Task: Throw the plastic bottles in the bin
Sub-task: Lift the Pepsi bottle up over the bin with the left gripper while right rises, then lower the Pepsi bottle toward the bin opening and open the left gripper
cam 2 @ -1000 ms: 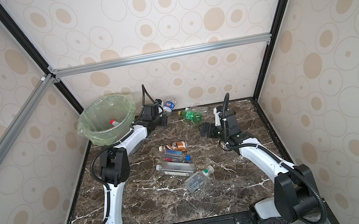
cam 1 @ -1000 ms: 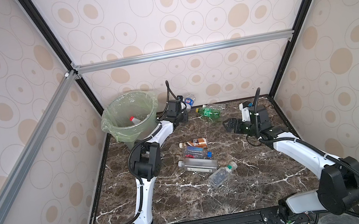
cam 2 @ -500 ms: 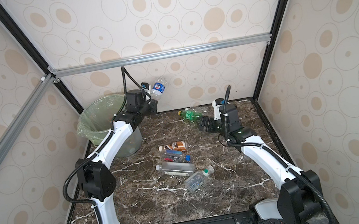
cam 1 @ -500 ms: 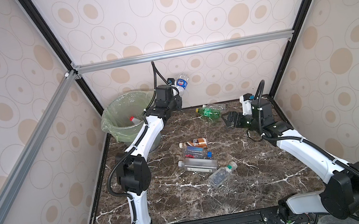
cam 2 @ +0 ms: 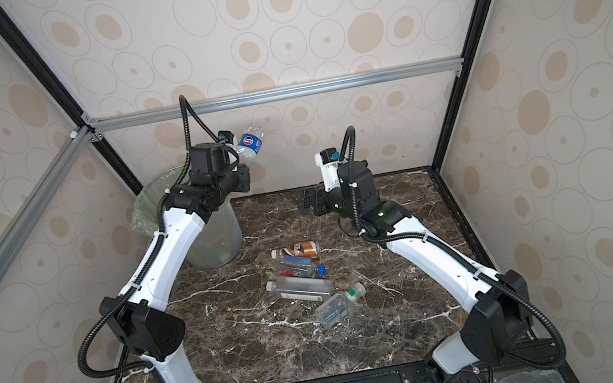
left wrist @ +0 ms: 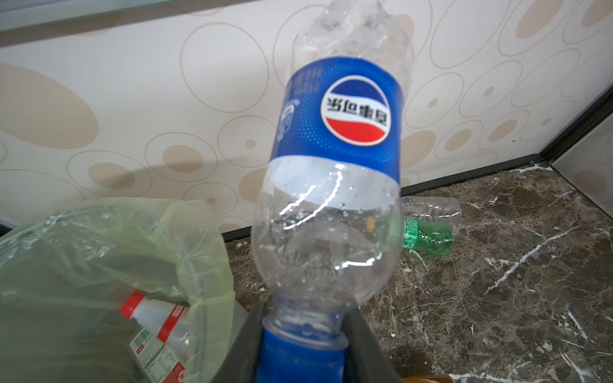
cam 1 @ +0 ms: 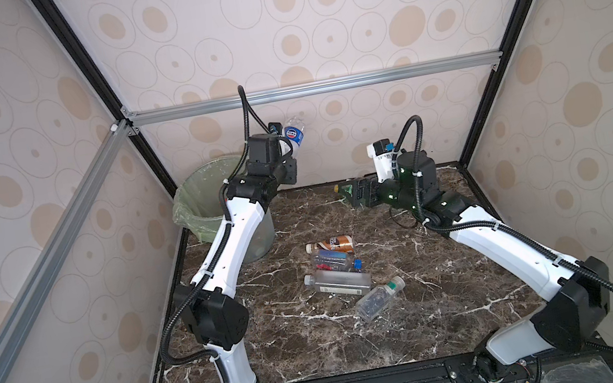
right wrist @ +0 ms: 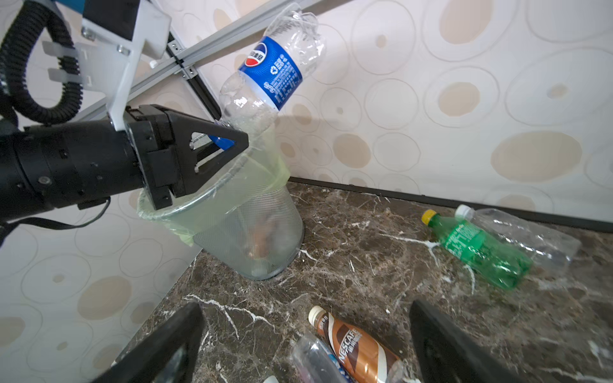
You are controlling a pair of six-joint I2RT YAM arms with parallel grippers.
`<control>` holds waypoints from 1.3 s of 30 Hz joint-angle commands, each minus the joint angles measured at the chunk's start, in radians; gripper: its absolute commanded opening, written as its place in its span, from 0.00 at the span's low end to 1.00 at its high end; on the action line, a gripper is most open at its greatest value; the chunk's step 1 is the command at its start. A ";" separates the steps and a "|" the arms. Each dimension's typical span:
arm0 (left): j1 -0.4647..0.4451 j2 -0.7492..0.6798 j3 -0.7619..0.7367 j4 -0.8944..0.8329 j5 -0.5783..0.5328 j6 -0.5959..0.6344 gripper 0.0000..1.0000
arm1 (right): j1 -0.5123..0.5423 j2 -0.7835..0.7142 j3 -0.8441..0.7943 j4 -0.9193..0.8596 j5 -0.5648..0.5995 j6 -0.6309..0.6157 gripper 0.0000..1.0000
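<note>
My left gripper moves left over the bin's opening (cam 1: 209,193) (left wrist: 108,281) next and releases the bottle there, as the bottle is still outside the bin's rim.
My left gripper (cam 1: 286,149) (left wrist: 302,345) is shut on the blue cap of a clear blue-labelled bottle (cam 1: 295,134) (cam 2: 251,142) (left wrist: 338,165) (right wrist: 272,69). It holds the bottle high, base up, just right of the bin's rim. The bin (cam 1: 205,201) (right wrist: 252,228), lined with a green bag, holds a red-capped bottle (left wrist: 149,315). My right gripper (cam 1: 355,192) (right wrist: 303,318) hangs open over the back of the table. A green bottle (left wrist: 426,235) (right wrist: 477,248) and a clear bottle (right wrist: 524,232) lie beyond it by the back wall.
Mid-table lie a brown-labelled bottle (cam 1: 332,244) (right wrist: 351,345), a blue-labelled one, a square clear bottle (cam 1: 339,282) and a green-capped bottle (cam 1: 379,298). Patterned walls and black frame posts close in the marble table (cam 1: 441,304).
The left arm has lifted the blue-labelled bottle from the back of the table up beside the bin's rim. The right gripper has drifted left and back toward the green bottle, still open.
</note>
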 commanded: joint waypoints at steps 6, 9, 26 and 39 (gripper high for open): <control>0.058 -0.149 0.073 -0.114 -0.105 -0.007 0.17 | 0.061 0.083 0.116 0.045 -0.035 -0.051 1.00; 0.074 -0.210 0.072 -0.103 -0.149 0.007 0.17 | 0.066 0.106 0.134 0.040 -0.046 -0.043 1.00; 0.142 -0.417 0.059 0.022 -0.299 0.078 0.19 | 0.070 0.125 0.143 -0.001 -0.042 -0.050 1.00; 0.263 -0.332 -0.165 -0.028 -0.030 -0.078 0.81 | 0.070 0.100 0.110 -0.006 -0.031 -0.055 1.00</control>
